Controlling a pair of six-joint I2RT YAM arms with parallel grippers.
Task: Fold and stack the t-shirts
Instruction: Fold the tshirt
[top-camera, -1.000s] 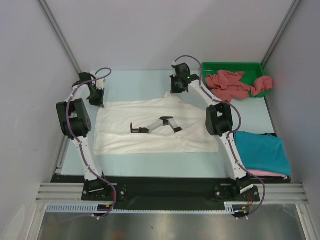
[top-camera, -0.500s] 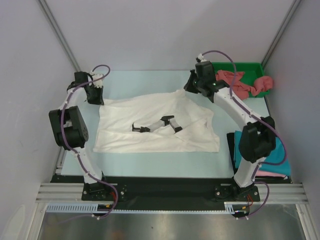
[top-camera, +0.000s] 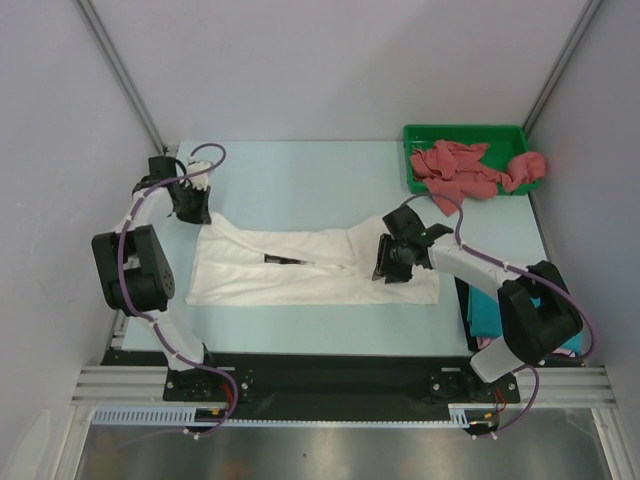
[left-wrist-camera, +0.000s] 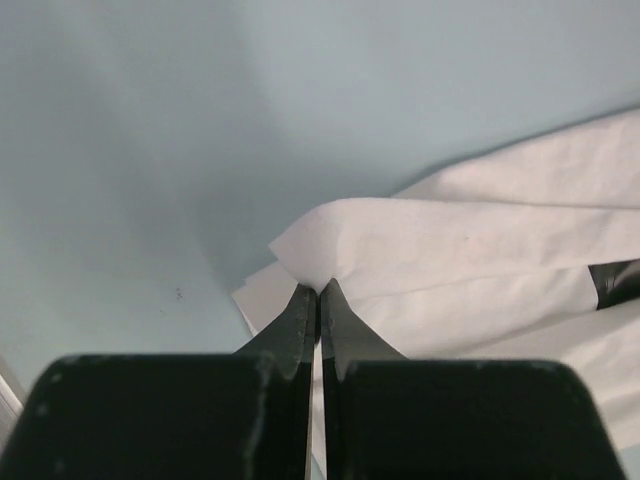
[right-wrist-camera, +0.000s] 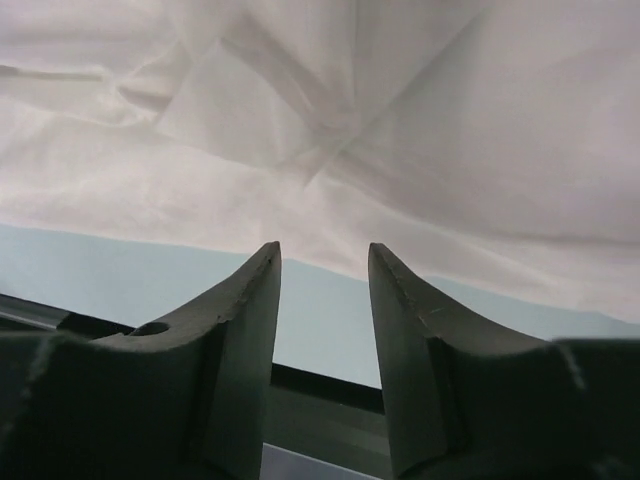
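The shirt's far edge is out of line: my right gripper should lift outward next, then lower to that bulging cloth (top-camera: 369, 228).
A white t-shirt (top-camera: 300, 275) lies folded into a long band across the middle of the table. A dark print (top-camera: 285, 261) shows in its fold. My left gripper (top-camera: 194, 209) is shut on the shirt's far left corner (left-wrist-camera: 318, 288), and white cloth (left-wrist-camera: 480, 250) spreads to the right of the jaws. My right gripper (top-camera: 383, 262) stands open just over the shirt's right part, with nothing between its fingers (right-wrist-camera: 250, 300). The white cloth (right-wrist-camera: 350, 130) lies beyond its tips. Dusty red t-shirts (top-camera: 462, 170) are heaped in the green tray. A teal t-shirt (top-camera: 487, 308) lies at the right, partly hidden by the right arm.
The green tray (top-camera: 465, 131) sits at the far right corner, with red cloth hanging over its right rim. The black front rail (top-camera: 320, 372) runs along the table's near edge, and it shows close below the right fingers (right-wrist-camera: 320, 390). Grey walls close in both sides.
The right arm swung from near the tray toward the near side, carrying the shirt's far edge over into a narrow band. Its jaws then opened and let go. The left gripper stayed shut.
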